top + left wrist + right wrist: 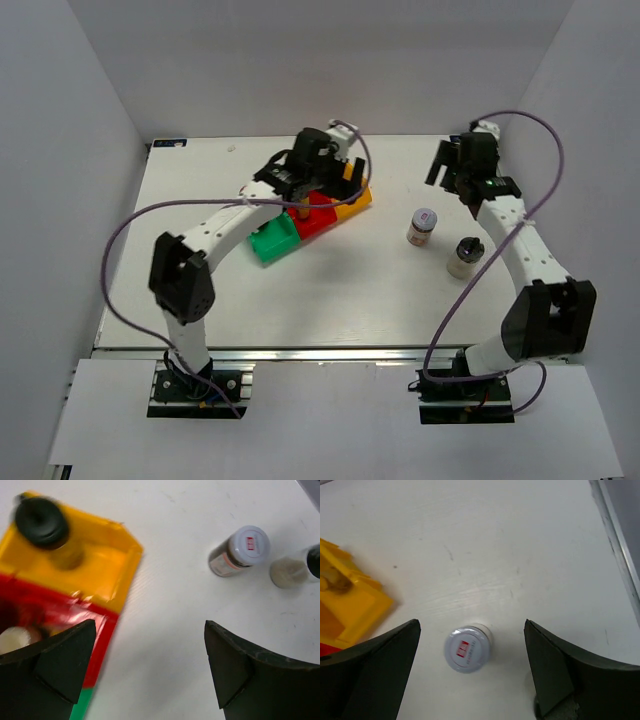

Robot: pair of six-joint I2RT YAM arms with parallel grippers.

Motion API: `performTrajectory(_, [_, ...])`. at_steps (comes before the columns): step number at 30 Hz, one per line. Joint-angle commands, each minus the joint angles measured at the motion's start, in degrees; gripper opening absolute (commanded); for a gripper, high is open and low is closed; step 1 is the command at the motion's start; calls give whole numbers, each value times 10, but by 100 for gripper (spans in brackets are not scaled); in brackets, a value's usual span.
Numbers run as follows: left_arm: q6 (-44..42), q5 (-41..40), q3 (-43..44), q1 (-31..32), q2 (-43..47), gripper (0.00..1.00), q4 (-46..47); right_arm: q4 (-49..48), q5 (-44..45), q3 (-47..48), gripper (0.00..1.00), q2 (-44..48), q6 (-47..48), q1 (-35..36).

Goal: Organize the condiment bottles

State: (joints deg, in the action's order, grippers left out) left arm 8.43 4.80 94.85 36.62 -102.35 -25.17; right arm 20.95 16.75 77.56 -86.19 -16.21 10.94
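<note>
My left gripper has the unsorted jar below and to its right in the top view, so next it shifts across and down over the jar's white lid (425,218) (250,545).
A white-lidded jar (422,227) stands upright on the table right of the bins. It also shows in the left wrist view (240,550) and between my right fingers' lines in the right wrist view (467,649). A black-topped shaker (465,257) stands near it (295,570). Another black-topped shaker (41,522) stands in the orange bin (100,570). A pale round top (12,637) shows in the red bin, partly hidden by my finger. My left gripper (298,190) (150,650) is open and empty over the bins' edge. My right gripper (443,165) (472,650) is open and empty above the jar.
Green (272,240), red (318,215) and orange (352,200) bins sit in a diagonal row at mid-table; the left arm hides much of what they hold. The orange bin's corner shows in the right wrist view (350,610). The table's right edge (620,555) runs close by.
</note>
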Motion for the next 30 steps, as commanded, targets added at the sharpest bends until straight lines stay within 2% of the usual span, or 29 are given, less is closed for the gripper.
performTrajectory(1, [-81,69,99,45,-64,98,-37,17,9,-45,89,70,-47,-50])
performTrajectory(5, [-105,72,271,92,-200,98,-69,35,12,-93,89,121,-72,-140])
performTrajectory(8, [-98,95,330,103,-260,98,-44,28,22,-127,89,144,-75,-172])
performTrajectory(13, [-96,99,334,131,-302,98,33,33,23,-144,89,153,-76,-205])
performTrajectory(17, [-58,33,331,144,-336,98,97,30,5,-149,89,155,-73,-215])
performTrajectory(22, [-50,-40,317,151,-367,98,155,16,-14,-156,89,159,-63,-215])
performTrajectory(27, [-44,-36,315,151,-388,98,186,5,-28,-161,89,160,-59,-216])
performTrajectory(30, [-36,-5,312,154,-400,98,205,-3,-30,-165,89,159,-59,-217])
